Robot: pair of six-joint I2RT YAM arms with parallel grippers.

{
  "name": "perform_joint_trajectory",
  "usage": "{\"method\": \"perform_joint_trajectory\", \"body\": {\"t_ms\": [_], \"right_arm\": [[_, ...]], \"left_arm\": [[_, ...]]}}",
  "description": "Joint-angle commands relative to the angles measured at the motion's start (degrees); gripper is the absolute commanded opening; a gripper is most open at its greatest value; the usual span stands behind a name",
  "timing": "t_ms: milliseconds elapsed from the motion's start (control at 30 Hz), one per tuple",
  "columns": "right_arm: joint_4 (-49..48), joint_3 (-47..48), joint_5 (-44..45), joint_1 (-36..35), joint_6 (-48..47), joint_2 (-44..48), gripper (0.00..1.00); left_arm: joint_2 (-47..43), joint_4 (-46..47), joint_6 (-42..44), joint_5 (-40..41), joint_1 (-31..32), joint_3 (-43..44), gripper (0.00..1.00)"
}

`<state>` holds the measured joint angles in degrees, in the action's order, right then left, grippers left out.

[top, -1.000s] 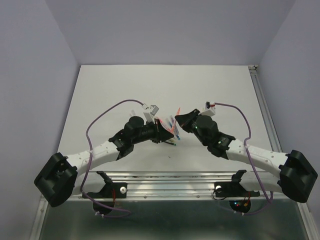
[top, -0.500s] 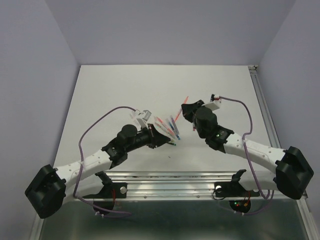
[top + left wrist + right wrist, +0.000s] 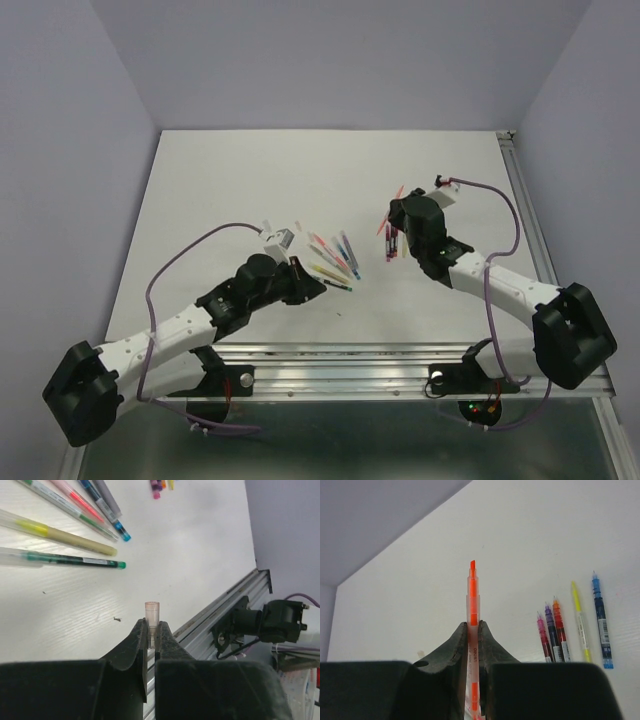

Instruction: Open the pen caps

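Observation:
I should move my right gripper down next and pull it back to the clear table (image 3: pixel 380 243) (image 3: pixel 526 638) beside the uncapped pens, because the orange pen's tip is already bare.
My left gripper (image 3: pixel 152 625) is shut on a pen cap (image 3: pixel 152 611), a short clear tube that stands up out of the fingertips. In the top view the left gripper (image 3: pixel 318 288) hangs just near of a fan of several pens (image 3: pixel 335 255) on the white table. My right gripper (image 3: pixel 473 626) is shut on an orange pen (image 3: pixel 472 595) whose bare tip points away from the wrist. The top view has the right gripper (image 3: pixel 395 212) at centre right, with the orange pen (image 3: pixel 400 191) sticking out beyond it. Other caps do not show clearly.
Several uncapped pens (image 3: pixel 575 630) lie side by side right of my right gripper, also seen as a small cluster of pens (image 3: pixel 392 243) in the top view. Green and yellow pens (image 3: pixel 65 547) lie ahead of my left gripper. A metal rail (image 3: pixel 340 356) borders the near edge.
The two grippers, close together over the pens a second ago, have pulled apart. The left has drawn back toward the near edge with the cap; the right has swung right and away with the orange pen.

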<state>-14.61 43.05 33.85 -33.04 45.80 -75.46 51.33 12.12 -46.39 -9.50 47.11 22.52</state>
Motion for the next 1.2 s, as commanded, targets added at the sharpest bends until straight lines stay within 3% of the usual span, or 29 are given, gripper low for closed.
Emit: {"method": "perform_joint_trajectory", "body": {"t_ms": [0, 200, 433, 833, 1167], "right_arm": [[-0.61, 1.24, -8.23, 0.25, -10.71, -0.73, 0.01], [9.5, 7.22, -13.19, 0.25, -18.64, -9.24, 0.01], [13.02, 9.95, -14.25, 0.25, -21.8, -15.58, 0.01], [16.81, 12.15, -12.23, 0.25, -22.25, -21.66, 0.05], [18.65, 12.85, -10.99, 0.25, -20.66, -22.1, 0.24]], "left_arm": [[3.23, -7.09, 2.53, 7.81, -2.36, 6.9, 0.0], [13.59, -11.58, 6.39, 7.48, -12.55, 13.58, 0.0], [23.71, -14.31, 10.7, 9.84, -17.4, 19.92, 0.0], [36.64, -18.09, 12.82, 14.85, -20.48, 28.97, 0.0], [41.83, -23.36, 12.91, 19.86, -20.48, 35.57, 0.0]]}}
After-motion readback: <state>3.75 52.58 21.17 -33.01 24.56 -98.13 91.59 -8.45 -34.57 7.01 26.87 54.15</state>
